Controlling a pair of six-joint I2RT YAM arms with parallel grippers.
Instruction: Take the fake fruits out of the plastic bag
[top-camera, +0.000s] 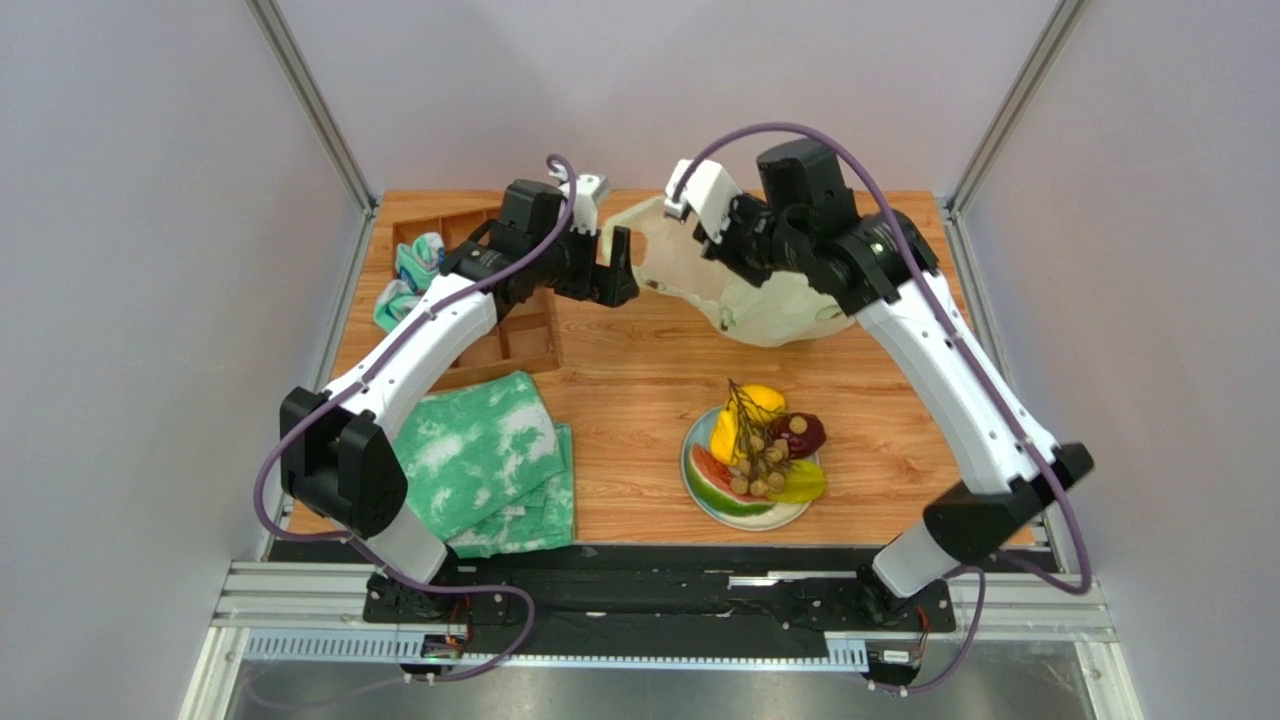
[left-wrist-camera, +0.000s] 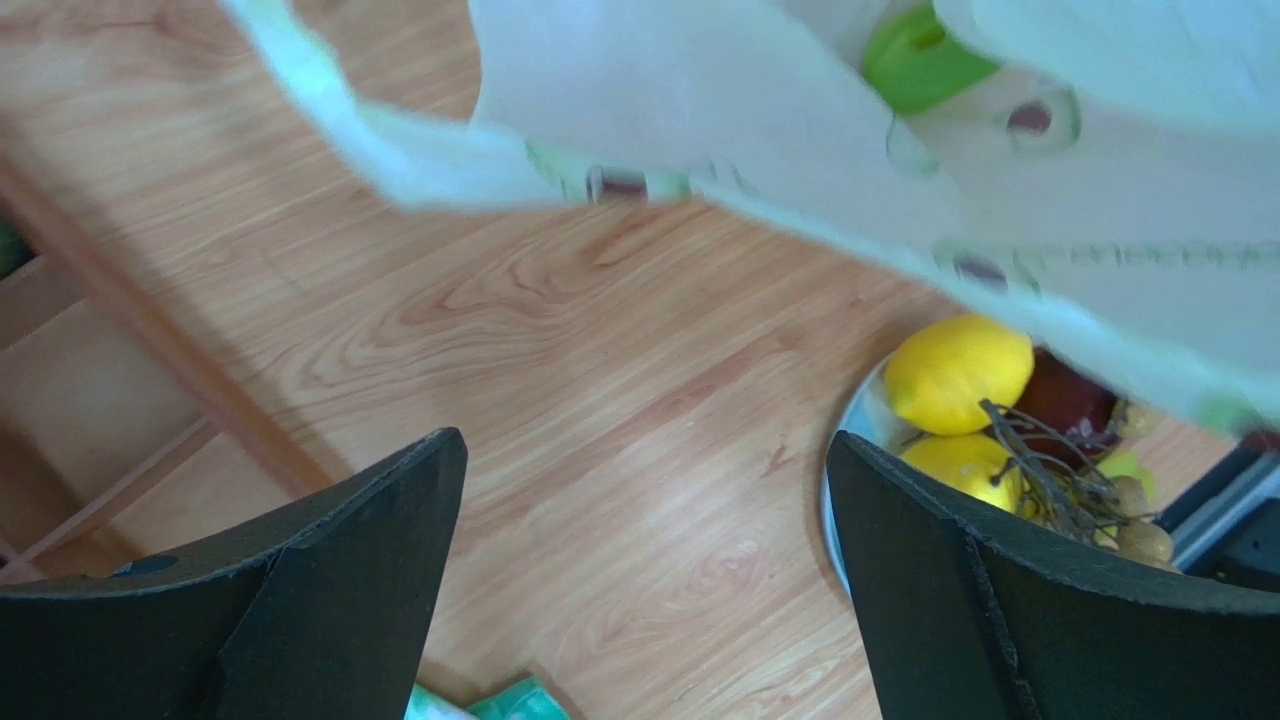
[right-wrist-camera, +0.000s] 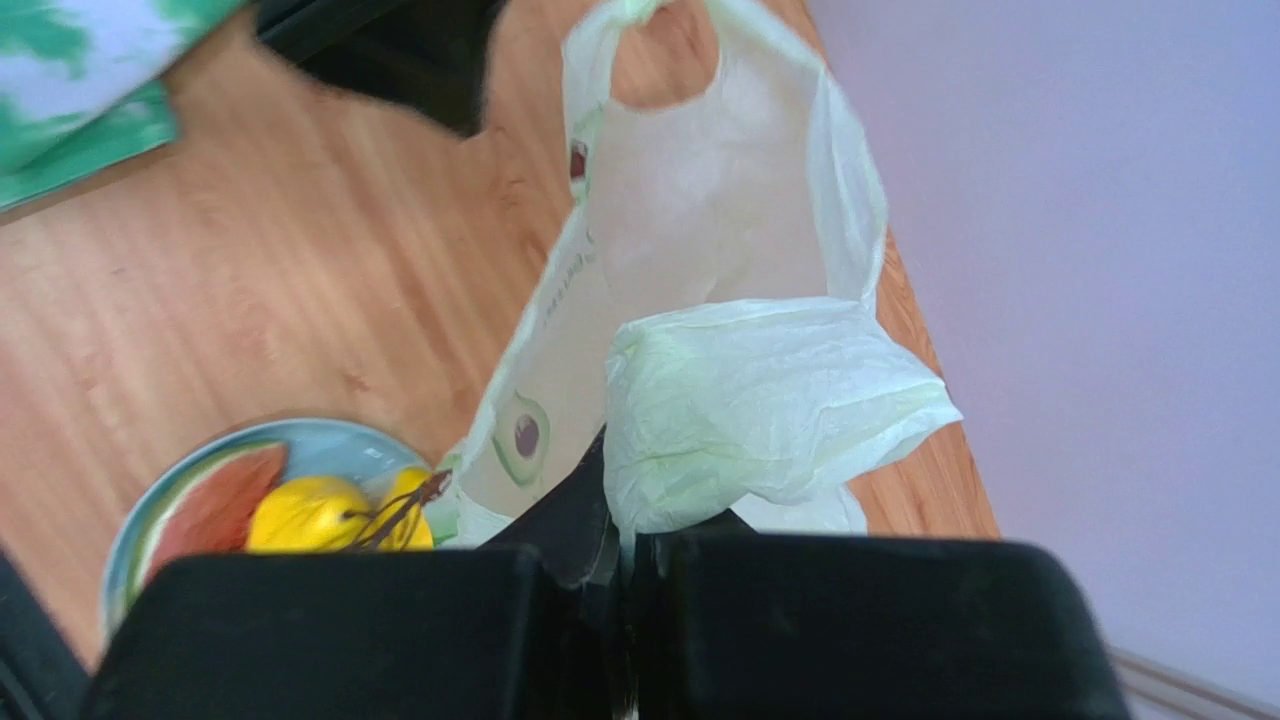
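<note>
My left gripper goes left in the top view next, then down onto the bag's edge beside its handle, since that edge hangs free.
The pale yellow-green plastic bag hangs above the table's far middle, pinched in my shut right gripper; in the right wrist view the gripper is closed on a crumpled fold of the bag. My left gripper is open and empty just left of the bag's handle; in its wrist view the bag hangs beyond the gripper. The lemon, pear, plum, watermelon slice, yellow-green fruit and brown bunch lie on the plate.
A wooden compartment box with a teal cloth stands at the back left. The green-and-white folded cloth lies front left. Grey walls close in both sides and the back.
</note>
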